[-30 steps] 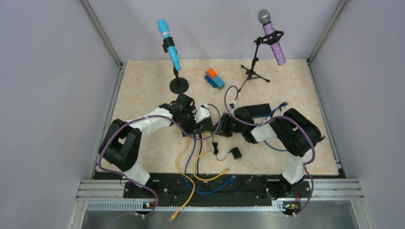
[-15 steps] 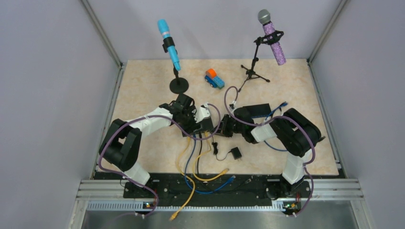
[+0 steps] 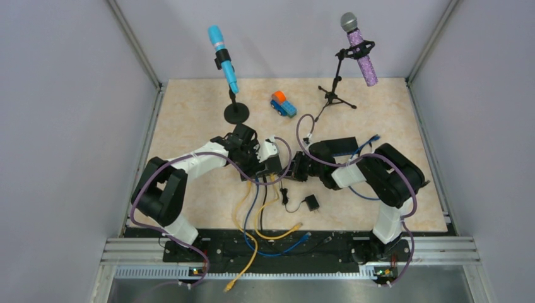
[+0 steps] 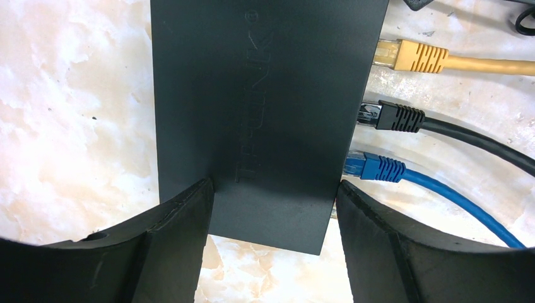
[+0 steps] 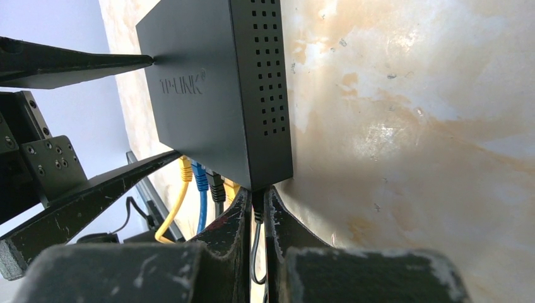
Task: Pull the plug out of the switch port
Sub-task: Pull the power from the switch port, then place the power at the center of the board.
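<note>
The plug will come out next with my right gripper, which will go outward and let go of it on bare tabletop beside the switch, because that spot lies outward of the gripper.
The black TP-LINK switch [image 3: 272,165] lies mid-table. In the left wrist view my left gripper [image 4: 272,221] is open against the switch [image 4: 265,95], one finger on its top, the other at the port edge. Yellow [image 4: 410,57], black [image 4: 397,117] and blue [image 4: 378,167] plugs sit in its ports. In the right wrist view my right gripper [image 5: 257,211] is shut on a thin black plug [image 5: 257,203] that sits in the near corner of the switch [image 5: 214,95]. The plug's cord hangs down between the fingers. In the top view the left gripper [image 3: 265,158] and the right gripper [image 3: 292,170] meet at the switch.
A black power adapter [image 3: 310,202] lies in front of the switch. Yellow, blue and black cables [image 3: 258,221] run to the front edge. A blue microphone on a stand [image 3: 224,60], a toy truck [image 3: 283,104] and a purple microphone on a tripod [image 3: 359,50] stand at the back.
</note>
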{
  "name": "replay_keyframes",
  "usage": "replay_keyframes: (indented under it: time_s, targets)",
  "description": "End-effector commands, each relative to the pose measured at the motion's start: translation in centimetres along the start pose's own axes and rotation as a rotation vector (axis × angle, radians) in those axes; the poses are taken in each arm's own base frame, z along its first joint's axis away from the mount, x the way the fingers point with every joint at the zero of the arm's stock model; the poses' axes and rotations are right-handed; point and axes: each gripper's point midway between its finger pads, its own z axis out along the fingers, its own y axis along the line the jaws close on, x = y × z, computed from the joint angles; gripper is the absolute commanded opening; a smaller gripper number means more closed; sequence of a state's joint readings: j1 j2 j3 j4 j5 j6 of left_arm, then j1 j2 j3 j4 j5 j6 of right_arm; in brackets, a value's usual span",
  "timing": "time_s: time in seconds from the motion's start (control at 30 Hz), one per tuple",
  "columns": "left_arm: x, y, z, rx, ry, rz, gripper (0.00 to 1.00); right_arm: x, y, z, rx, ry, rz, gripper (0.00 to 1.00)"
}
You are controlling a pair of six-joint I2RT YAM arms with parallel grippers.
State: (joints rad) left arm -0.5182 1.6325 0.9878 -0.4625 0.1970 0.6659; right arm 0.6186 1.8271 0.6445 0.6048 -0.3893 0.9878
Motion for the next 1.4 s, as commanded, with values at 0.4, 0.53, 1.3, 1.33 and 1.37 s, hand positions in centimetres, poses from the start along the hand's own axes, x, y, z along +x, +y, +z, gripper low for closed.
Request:
replay_keyframes:
  time_s: [0.4,0.53,1.3,1.33,1.37]
  targets:
    - [4.8,-2.7,2.2,0.100,0.166,-0.110,0.74,1.2,-3.4,-1.0,0.172,0.076,-0.083,0.00]
    - [4.7,-2.6,2.3,0.104,0.166,-0.112,0.74,1.7,1.7,-1.2,-0.137,0.075,-0.027,0.00]
    - [0.2,0.4,-0.4,-0.082,-0.063,-0.100,0.99,-7.6,-1.1,-15.1,0.435,-0.500,-0.199,0.00]
    - [-0.2,0.7,-0.6,-0.098,-0.085,-0.101,0.99,-7.8,-0.8,-16.1,0.439,-0.531,-0.206,0.00]
    - [-0.7,1.0,-0.9,-0.111,-0.102,-0.103,0.99,-8.2,-0.5,-17.0,0.441,-0.565,-0.205,0.00]
